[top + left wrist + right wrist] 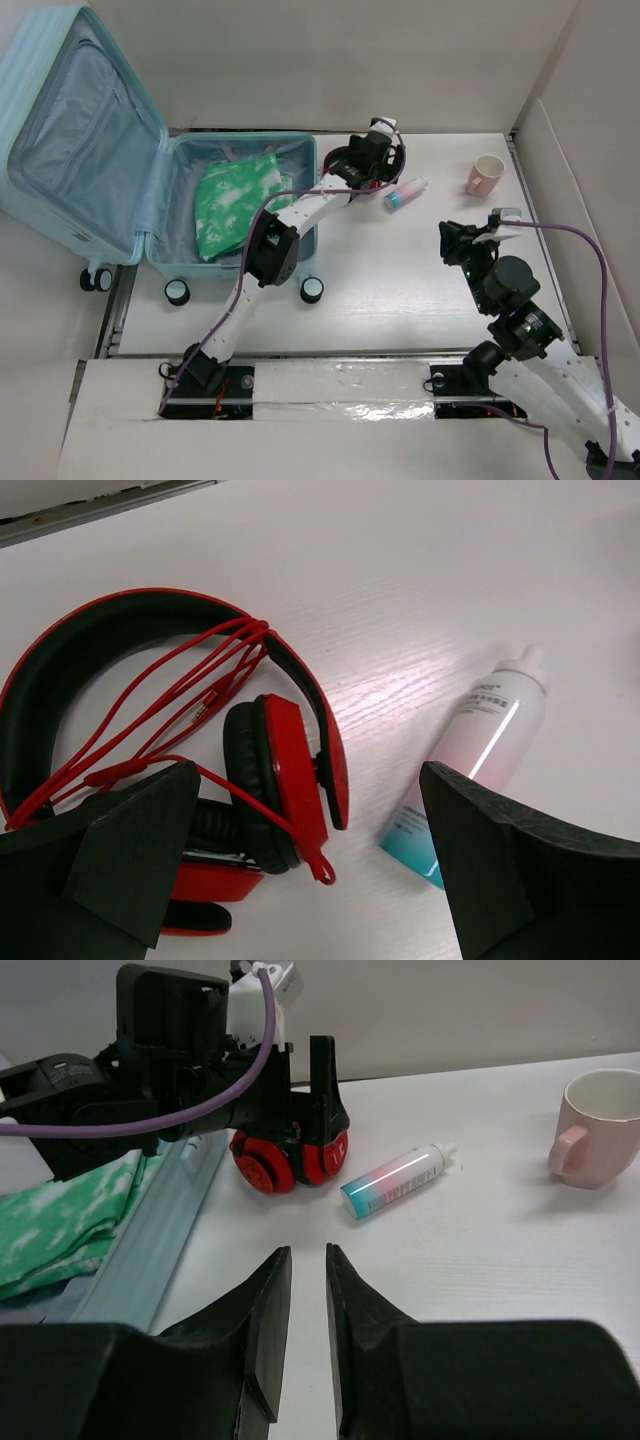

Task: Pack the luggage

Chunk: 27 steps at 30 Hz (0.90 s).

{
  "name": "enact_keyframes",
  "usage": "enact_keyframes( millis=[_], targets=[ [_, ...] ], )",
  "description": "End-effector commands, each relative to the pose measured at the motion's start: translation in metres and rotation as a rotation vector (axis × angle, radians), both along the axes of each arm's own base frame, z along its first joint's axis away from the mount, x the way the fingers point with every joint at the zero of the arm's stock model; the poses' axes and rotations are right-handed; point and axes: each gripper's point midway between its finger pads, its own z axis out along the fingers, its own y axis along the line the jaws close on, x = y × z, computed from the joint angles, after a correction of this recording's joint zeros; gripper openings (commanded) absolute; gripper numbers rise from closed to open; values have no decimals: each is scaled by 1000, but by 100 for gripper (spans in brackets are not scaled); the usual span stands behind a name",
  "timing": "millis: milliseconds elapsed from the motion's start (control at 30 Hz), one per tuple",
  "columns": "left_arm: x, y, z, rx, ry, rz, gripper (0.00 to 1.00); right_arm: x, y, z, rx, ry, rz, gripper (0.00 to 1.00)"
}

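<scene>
The left gripper moves down onto the red-and-black earcup nearest the bottle next and closes its fingers across it, because that earcup already stands between them.
The luggage (152,222), pale aqua, lies open at the left with its lid leaning back. A green-and-white cloth (235,200) lies in its base. Red-and-black headphones (285,780) with a red cord lie on the table just right of the suitcase. My left gripper (310,870) is open and hovers over them, one earcup between the fingers, touching nothing. The headphones also show in the top view (396,170). A pink-to-teal bottle (480,750) lies beside them. My right gripper (308,1252) is shut and empty, high over the table, pointing at the headphones (290,1160).
A pink mug (486,174) stands at the back right, also in the right wrist view (598,1130). The bottle (405,192) lies between headphones and mug. The suitcase wall (150,1240) and wheels (312,290) border the left side. Walls enclose the table.
</scene>
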Motion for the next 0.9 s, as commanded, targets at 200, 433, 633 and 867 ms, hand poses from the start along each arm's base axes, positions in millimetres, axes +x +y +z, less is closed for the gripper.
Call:
enact_keyframes(
  millis=[200,433,633,867],
  targets=[
    [16,-8,-25,1,-19,7,81,-3,3,21,21,-60,31,30],
    [16,-16,-22,-17,-45,-1,41,-3,7,29,35,-86,48,32],
    [16,-6,35,-58,-135,32,10,-8,4,33,55,-111,51,32],
    [0,21,211,-208,-412,62,0,-11,3,36,60,-122,58,33]
  ],
)
